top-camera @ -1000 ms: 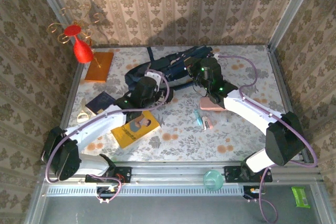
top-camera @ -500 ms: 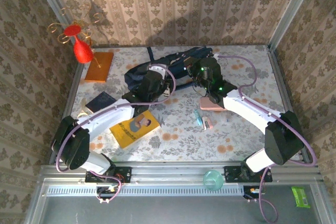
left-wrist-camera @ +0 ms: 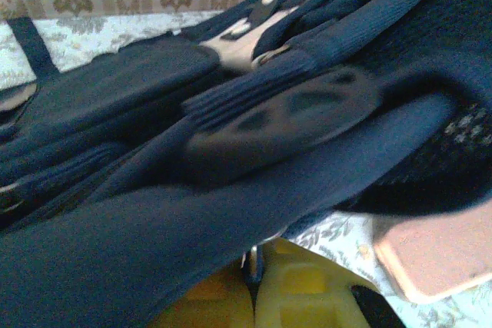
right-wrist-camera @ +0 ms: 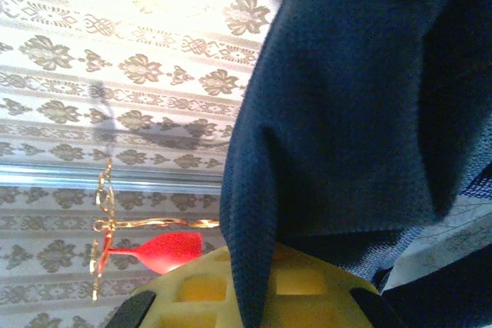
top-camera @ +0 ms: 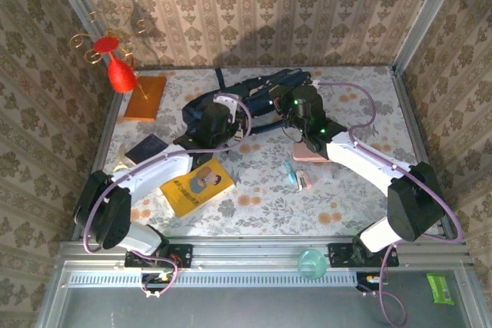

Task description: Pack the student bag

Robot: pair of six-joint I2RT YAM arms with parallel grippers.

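Observation:
My right gripper moves down and outward next, toward the tabletop beyond the pink case, then releases the navy fold, since the fold still hangs raised from my fingertips.
The student bag [top-camera: 265, 86], a dark navy backpack with black straps, lies at the back middle of the table. My left gripper [top-camera: 231, 109] is at its near left edge. In the left wrist view the yellow fingers [left-wrist-camera: 307, 293] are shut under a navy fold of the student bag [left-wrist-camera: 154, 97], with a small metal zip piece [left-wrist-camera: 257, 266] pinched between them. My right gripper [top-camera: 283, 107] is at the bag's right side. In the right wrist view its yellow fingers [right-wrist-camera: 200, 289] are shut on a hanging fold of the student bag [right-wrist-camera: 354, 97].
A yellow book [top-camera: 197, 187] and a dark notebook [top-camera: 147, 149] lie near the left arm. An orange book [top-camera: 145, 97] and a red wine glass hanging on a gold rack are at the back left. A pink case [top-camera: 310, 151] and small pens [top-camera: 296, 174] lie right of centre.
My left gripper has reached forward to the bag's near edge and closed its jaws on it. The right gripper has kept its hold and place.

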